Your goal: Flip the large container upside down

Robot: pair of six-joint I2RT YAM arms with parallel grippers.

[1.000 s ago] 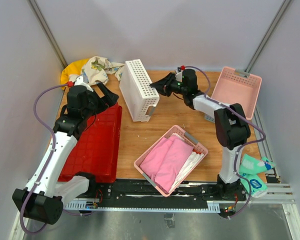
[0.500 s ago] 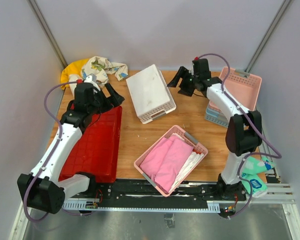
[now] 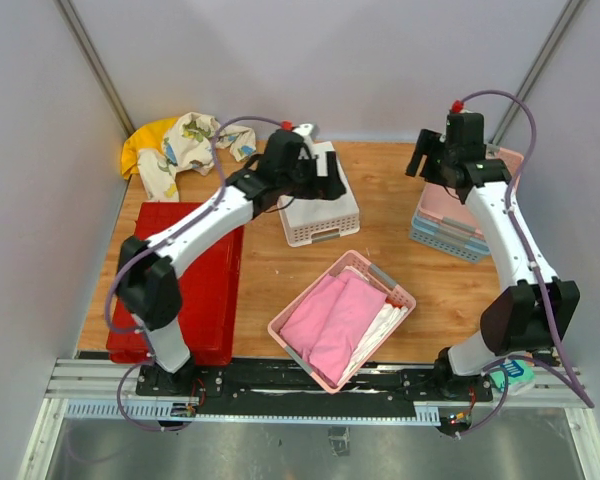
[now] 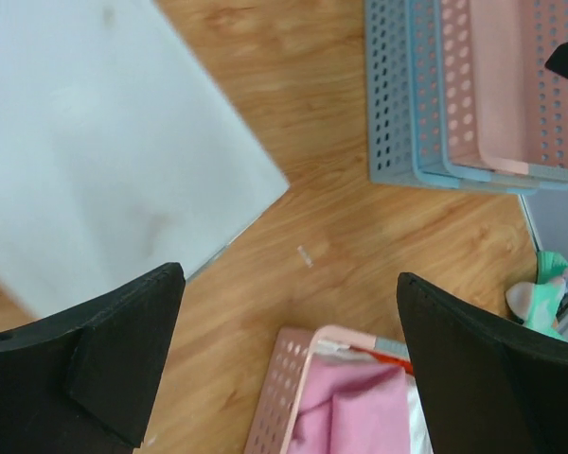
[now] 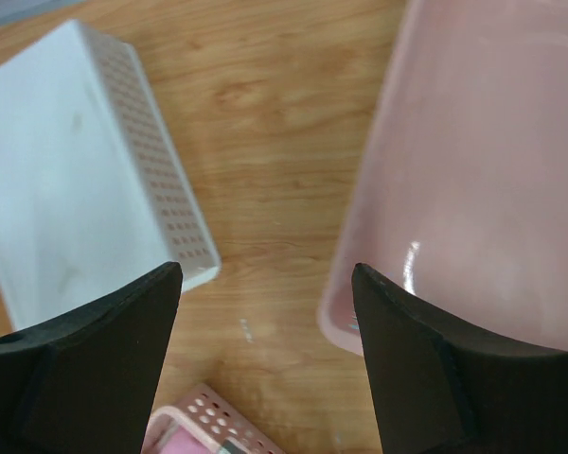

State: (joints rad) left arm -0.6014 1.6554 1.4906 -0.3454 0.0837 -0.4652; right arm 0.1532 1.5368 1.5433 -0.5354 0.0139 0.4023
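The stacked pink basket's nearer long rim [image 3: 426,194] [image 5: 359,197] is below my right gripper, to its right in the wrist view. I should move my right gripper over and down onto it next.
The large container [image 3: 185,285], a shallow red bin, lies along the table's left side with its square-ribbed underside up; the right wrist view shows only a sliver of it. My left gripper [image 3: 320,172] is off it, hovering open over the white basket [image 3: 325,205] at the back centre. In the left wrist view the left gripper [image 4: 293,369] holds nothing, with wood and a pink basket rim below. My right gripper [image 3: 423,158] stands open at the back right. In its own view the right gripper [image 5: 265,359] is empty above bare wood.
The white basket [image 4: 104,142] rests bottom up. A pink basket with pink cloth [image 3: 342,318] sits front centre. A pink basket stacked in blue ones [image 3: 460,215] stands at the right. Crumpled cloths [image 3: 180,140] lie back left, a green packet [image 3: 510,370] front right.
The white basket went from standing on its side to lying bottom up. My right gripper opened and drew back to the right. My left arm swung from the red bin over to the white basket.
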